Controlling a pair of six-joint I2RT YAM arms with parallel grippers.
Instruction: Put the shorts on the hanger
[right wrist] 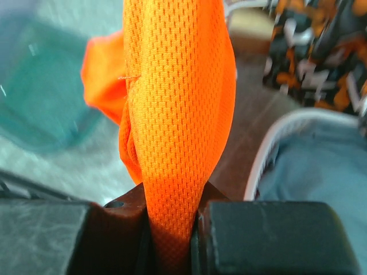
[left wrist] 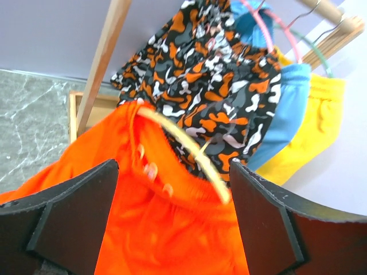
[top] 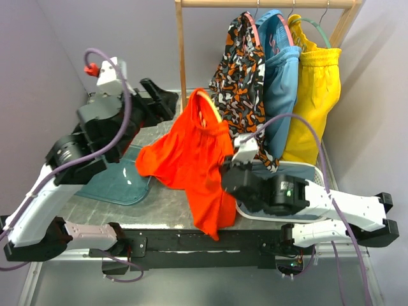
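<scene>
The rack's rail is bare beside the patterned shorts, so the robot's right gripper will move outward with the orange-red shorts toward that empty stretch (top: 213,3) and let go of them.
The bright orange-red shorts (top: 191,159) hang in the air over the middle of the table, with one leg trailing down toward the front edge. The hanger (top: 215,109) is a thin tan rim that pokes out at the shorts' waistband; in the left wrist view the hanger (left wrist: 182,142) curves across the gathered band of the shorts (left wrist: 166,229). My right gripper (top: 229,173) is shut on a bunched fold of the shorts (right wrist: 178,103), pinched in the right gripper (right wrist: 172,229). My left gripper (left wrist: 172,223) stands open just left of the shorts with fabric between the spread fingers, apart from both; from above, the left gripper (top: 159,95) sits beside the waistband.
A wooden rack (top: 180,51) at the back carries patterned shorts (top: 242,70), blue shorts (top: 280,76) and yellow shorts (top: 315,95) on pink and green hangers. A teal tray (top: 118,182) lies at the left. A white basket (top: 312,169) with grey-blue cloth sits at the right.
</scene>
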